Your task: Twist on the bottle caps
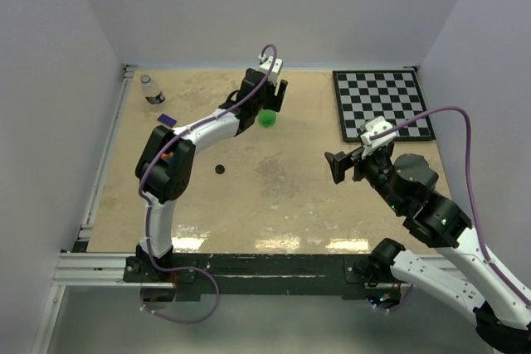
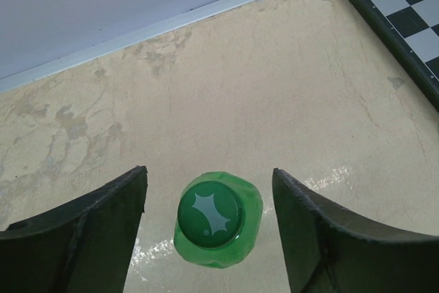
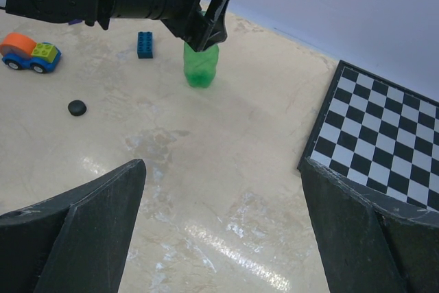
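The black cap lies loose, so my left gripper should next rise off the capped green bottle, then lower around the neck of the clear bottle (image 1: pixel 150 89).
The green bottle (image 1: pixel 266 118) stands upright at the back middle of the table, and the green cap (image 2: pixel 210 212) sits on its neck. My left gripper (image 2: pixel 209 173) hangs straight above it, open, one finger on each side of the cap with a gap on both sides. The black cap (image 1: pixel 220 169) lies flat on the table to the front left of the green bottle. In the far left corner stands the clear bottle (image 1: pixel 150 89). My right gripper (image 1: pixel 338 167) hovers at mid-right, open, with nothing between its fingers.
A checkerboard (image 1: pixel 383 104) lies at the back right. A purple brick (image 1: pixel 166 120) sits by the left arm, and the right wrist view shows a blue brick (image 3: pixel 145 44) and a small toy car (image 3: pixel 27 53). White walls enclose the left, back and right sides.
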Controlling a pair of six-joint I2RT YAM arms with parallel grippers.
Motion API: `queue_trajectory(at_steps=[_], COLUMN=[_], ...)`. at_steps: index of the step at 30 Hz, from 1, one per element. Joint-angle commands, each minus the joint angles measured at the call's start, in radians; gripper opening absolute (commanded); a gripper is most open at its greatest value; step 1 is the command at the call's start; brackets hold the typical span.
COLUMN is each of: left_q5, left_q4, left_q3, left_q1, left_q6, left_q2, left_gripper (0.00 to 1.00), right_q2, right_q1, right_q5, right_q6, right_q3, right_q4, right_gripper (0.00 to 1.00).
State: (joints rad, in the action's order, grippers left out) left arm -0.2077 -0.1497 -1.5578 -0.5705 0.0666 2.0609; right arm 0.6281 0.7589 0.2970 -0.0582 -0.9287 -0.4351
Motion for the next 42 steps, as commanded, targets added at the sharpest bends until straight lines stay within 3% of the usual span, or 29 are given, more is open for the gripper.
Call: queue_trajectory(at_steps=[1, 7, 13, 17, 21, 25, 29, 37, 42], left_q5=[-0.007, -0.006, 0.008, -0.004, -0.021, -0.009, 0.062, 0.027, 0.005], left_q4=[-0.010, 0.056, 0.142, 0.193, 0.222, 0.216, 0.067, 0.028, 0.029], left_q3=[-0.045, -0.123, -0.137, -0.065, 0.014, 0.080, 0.160, 0.033, -0.019], left_q1=[0.004, 0.029, 0.118, 0.225, 0.403, 0.569, 0.693, 0.748, 0.750], left_q6=[-0.007, 0.004, 0.061, 0.062, 0.102, 0.180, 0.228, 0.177, 0.165], left_q2=[-0.038, -0.119, -0.260, -0.353, -0.406, -0.384, -0.352, -0.161, -0.068], left_gripper=[0.83, 1.00, 1.00, 1.00, 1.00, 1.00, 1.00, 0.97, 0.88], right_q2=[0.002, -0.004, -0.010, 0.011, 0.047, 0.064, 0.065, 0.067, 0.073], right_q1=[0.000, 0.000, 0.000, 0.000, 0.000, 0.000, 0.000, 0.000, 0.000], right_q5=[0.001, -0.002, 0.021, 0.031, 0.013, -0.016, -0.019, -0.004, 0.008], right_q6=[0.014, 0.000, -0.035, -0.042, -0.046, -0.042, -0.038, -0.016, 0.003], right_q3=[-0.013, -0.018, -0.018, -0.019, -0.013, 0.002, 0.014, 0.007, -0.001], right_q4=[0.019, 0.030, 0.078, 0.114, 0.150, 0.174, 0.170, 0.141, 0.134], right_gripper=[0.98, 0.98, 0.99, 0.99, 0.99, 0.98, 0.99, 0.99, 0.99])
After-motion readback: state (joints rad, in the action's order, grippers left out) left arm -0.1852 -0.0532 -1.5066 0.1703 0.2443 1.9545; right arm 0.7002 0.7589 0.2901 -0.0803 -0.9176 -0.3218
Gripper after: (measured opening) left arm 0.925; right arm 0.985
